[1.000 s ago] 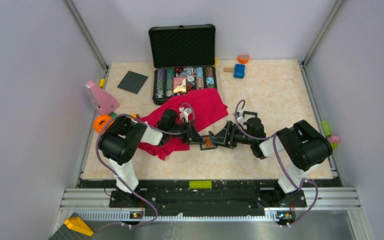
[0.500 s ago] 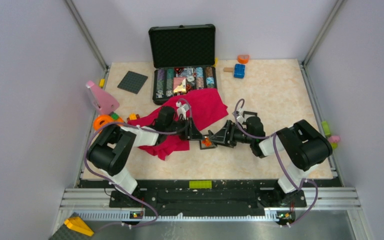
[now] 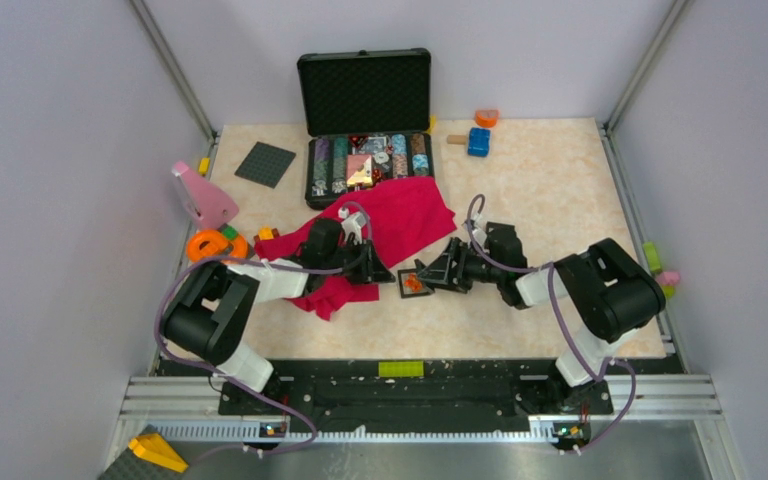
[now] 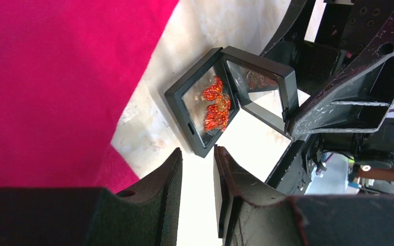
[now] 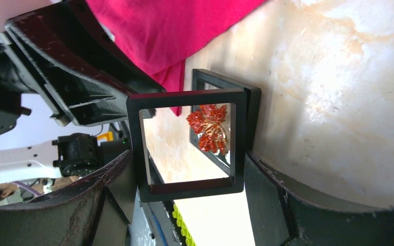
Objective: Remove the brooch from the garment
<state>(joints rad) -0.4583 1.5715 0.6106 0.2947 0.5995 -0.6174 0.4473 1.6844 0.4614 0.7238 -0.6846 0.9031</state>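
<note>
My right gripper should next swing over the frame's base point(image 3: 412, 284) point(image 5: 211, 129) to shut the lid, which stands open now. Then it should go toward the right in the top view to release.
The brooch point(image 3: 413, 284) point(image 4: 216, 105) point(image 5: 209, 128), a small orange-red spiky ornament with gold glints, lies inside a little black hinged display frame point(image 3: 405, 291) point(image 4: 194, 134) point(image 5: 184, 97) that stands open on the table. My right gripper point(image 3: 432, 277) point(image 5: 189, 164) is shut on the frame's lid, one finger on each side edge. My left gripper point(image 3: 384, 272) point(image 4: 197, 154) hovers just short of the frame's corner, its jaws a narrow gap apart with nothing between them. The garment, a crimson cloth point(image 3: 400, 215) point(image 4: 56, 77) point(image 5: 169, 31), lies crumpled behind and left of the frame.
An open black case point(image 3: 368, 165) of chips stands behind the cloth. A pink piece point(image 3: 203, 197), an orange ring toy point(image 3: 205, 245) and a dark grey plate point(image 3: 264, 163) sit at the left. A blue block point(image 3: 478, 141) and an orange block point(image 3: 486, 117) lie at the back.
My left gripper has drawn back to the left, away from the frame and over the cloth's edge; its jaws widened, then narrowed. The right gripper keeps hold of the frame lid, shifted slightly back.
</note>
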